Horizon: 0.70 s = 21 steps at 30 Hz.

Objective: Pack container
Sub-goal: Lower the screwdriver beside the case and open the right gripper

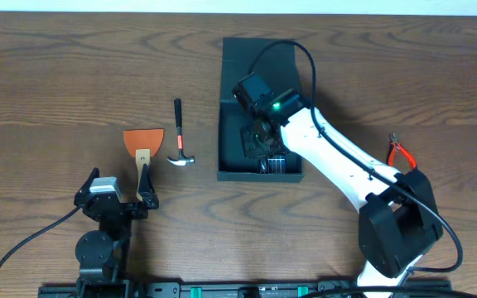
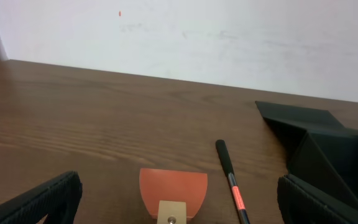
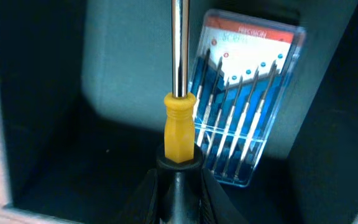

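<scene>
The robot's right gripper is holding the screwdriver and will next lower it onto the bare bottom of the container beside the clear case and let go of it there, because the case covers the container's other side.
The dark teal container [image 1: 232,83] lies open at the table's middle, its flap lid toward the far side; its corner shows in the left wrist view [image 2: 316,134]. My right gripper [image 1: 259,136] is inside it, shut on a screwdriver [image 3: 179,124] with a black handle, yellow collar and steel shaft. A clear case of precision screwdrivers [image 3: 247,106] lies on the container floor [image 3: 55,168]. My left gripper [image 1: 121,199] is open and empty near the front edge, just in front of an orange scraper [image 1: 143,142], which also shows in the left wrist view [image 2: 173,190].
A small hammer [image 1: 179,136] with a black and red handle lies between the scraper and the container; its handle shows in the left wrist view [image 2: 232,180]. Red-handled pliers [image 1: 401,153] lie on the table to the right of my right arm.
</scene>
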### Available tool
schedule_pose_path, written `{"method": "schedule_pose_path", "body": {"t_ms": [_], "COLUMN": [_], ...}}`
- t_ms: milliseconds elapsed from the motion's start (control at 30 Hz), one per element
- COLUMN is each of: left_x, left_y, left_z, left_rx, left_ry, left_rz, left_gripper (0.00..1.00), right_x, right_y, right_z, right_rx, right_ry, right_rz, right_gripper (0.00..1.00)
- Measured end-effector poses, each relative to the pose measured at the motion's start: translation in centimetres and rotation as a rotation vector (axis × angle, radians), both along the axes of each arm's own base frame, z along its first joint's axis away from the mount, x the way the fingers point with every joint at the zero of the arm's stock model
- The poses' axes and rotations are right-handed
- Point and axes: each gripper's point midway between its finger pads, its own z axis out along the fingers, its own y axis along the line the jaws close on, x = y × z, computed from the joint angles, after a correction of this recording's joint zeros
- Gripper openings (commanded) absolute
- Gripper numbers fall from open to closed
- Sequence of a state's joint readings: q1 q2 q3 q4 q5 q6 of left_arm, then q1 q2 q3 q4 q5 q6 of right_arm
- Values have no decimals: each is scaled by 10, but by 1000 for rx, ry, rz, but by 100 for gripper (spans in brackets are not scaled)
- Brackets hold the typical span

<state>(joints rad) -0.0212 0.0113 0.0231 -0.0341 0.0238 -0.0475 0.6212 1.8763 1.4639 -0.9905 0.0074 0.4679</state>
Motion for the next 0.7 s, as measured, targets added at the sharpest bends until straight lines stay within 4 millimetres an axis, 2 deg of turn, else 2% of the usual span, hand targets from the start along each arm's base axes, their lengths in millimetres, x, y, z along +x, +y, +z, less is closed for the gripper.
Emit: {"method": "schedule_pose_path", "body": {"t_ms": [233,700], "left_x": [0,0], "left_y": [0,0], "left_z": [0,0], "left_rx": [0,0], "left_ry": [0,0], "left_rz": [0,0], "left_gripper": [99,99], "right_x": [-3,6], "right_y": [-2,8], "right_z": [-16,-19], "right_rx": [3,56], "right_ry": [5,-15], "right_rz": [-25,-123], "right_gripper": [1,1]}}
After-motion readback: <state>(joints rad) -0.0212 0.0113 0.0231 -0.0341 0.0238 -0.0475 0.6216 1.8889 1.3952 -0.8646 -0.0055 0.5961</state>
